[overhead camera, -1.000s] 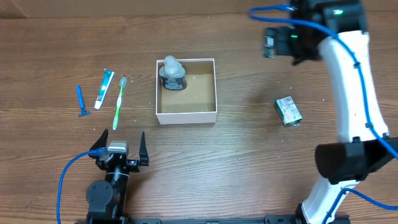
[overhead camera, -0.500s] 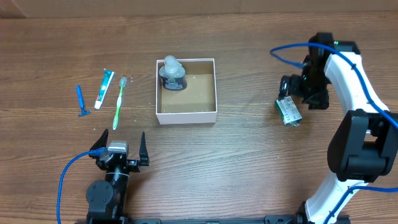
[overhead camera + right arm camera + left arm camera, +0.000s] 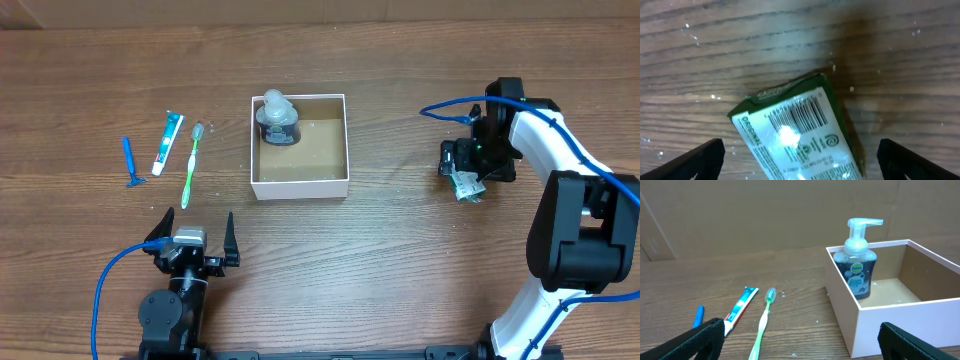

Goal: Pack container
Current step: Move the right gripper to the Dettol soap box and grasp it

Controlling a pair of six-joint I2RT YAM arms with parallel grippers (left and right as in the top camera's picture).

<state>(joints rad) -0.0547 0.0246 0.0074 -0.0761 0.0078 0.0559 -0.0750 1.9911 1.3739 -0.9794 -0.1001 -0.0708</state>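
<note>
I should move my right gripper down around the green-and-white carton (image 3: 464, 184) (image 3: 800, 135) and close my fingers on the carton's long sides, because the carton is just below, between my open fingers.
The container (image 3: 299, 183) is a square white-walled box with a brown floor in the table's middle; it also shows in the left wrist view (image 3: 900, 314). A dark soap pump bottle (image 3: 277, 120) stands in its far left corner (image 3: 858, 265). A green-and-white carton (image 3: 464, 184) lies on the table at the right. My right gripper (image 3: 462, 168) is open just above it, fingers on either side of the carton (image 3: 800, 135). My left gripper (image 3: 190, 236) is open and empty near the front edge, left of the box.
A green toothbrush (image 3: 191, 165), a toothpaste tube (image 3: 167, 142) and a blue razor (image 3: 130, 163) lie on the table left of the box. They also show in the left wrist view: toothbrush (image 3: 763, 321), tube (image 3: 740, 307), razor (image 3: 698, 315).
My right arm has swung down from the far right and come low over the green-and-white carton. The left arm and the other things have not moved.
</note>
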